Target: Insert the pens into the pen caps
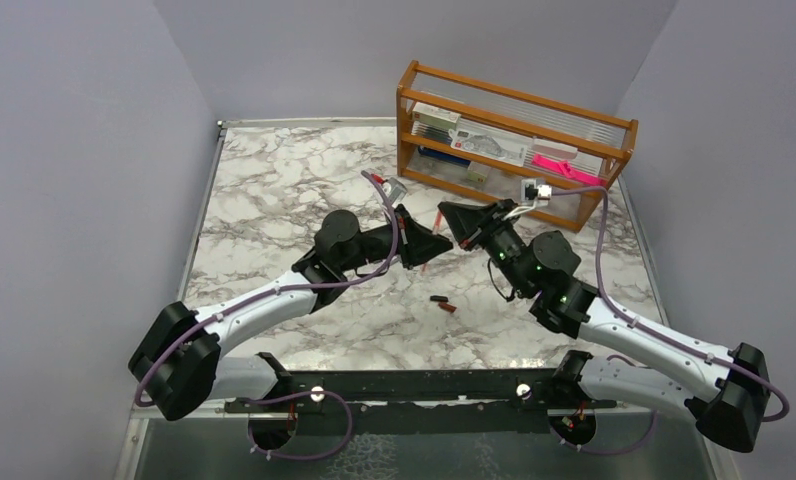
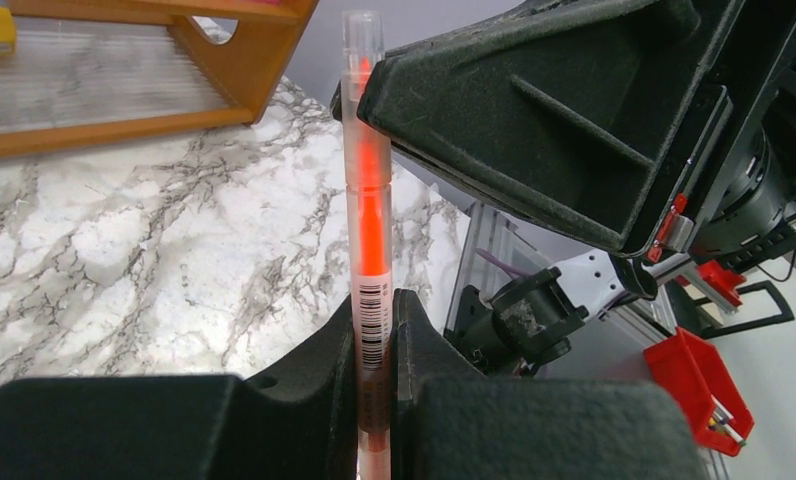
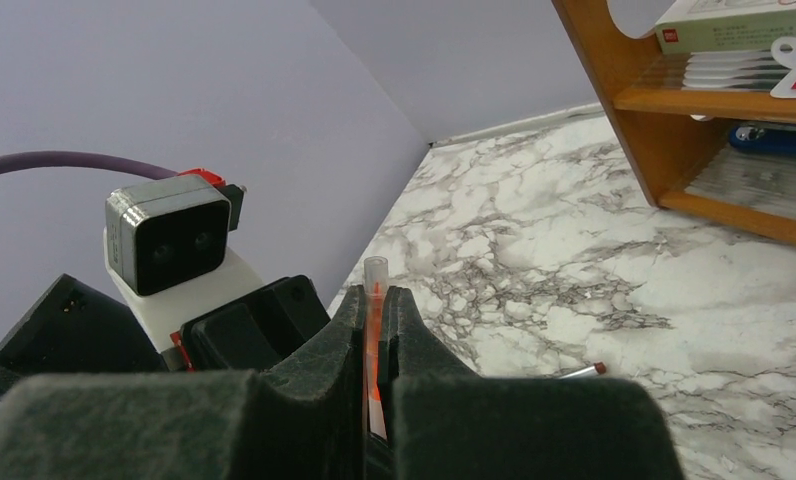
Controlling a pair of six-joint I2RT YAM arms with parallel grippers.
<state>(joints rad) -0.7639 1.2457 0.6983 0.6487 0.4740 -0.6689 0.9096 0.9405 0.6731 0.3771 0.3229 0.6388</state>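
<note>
The left gripper lowers and tilts down next to release the pen on the marble beside the silvery pen, as the frosted end covers the orange tip.
The translucent orange-red pen stands upright between the jaws of my left gripper, which is shut on its barcoded lower barrel. My right gripper is shut on the frosted upper end of the same pen. In the top view the left gripper and the right gripper meet tip to tip above the middle of the table. The black cap and the dark red cap lie side by side on the marble in front of them. One silvery pen with a dark red tip lies on the table.
A wooden shelf rack holding boxes and a bright pink strip stands at the back right, and its corner shows in the left wrist view. The marble table has purple walls on both sides.
</note>
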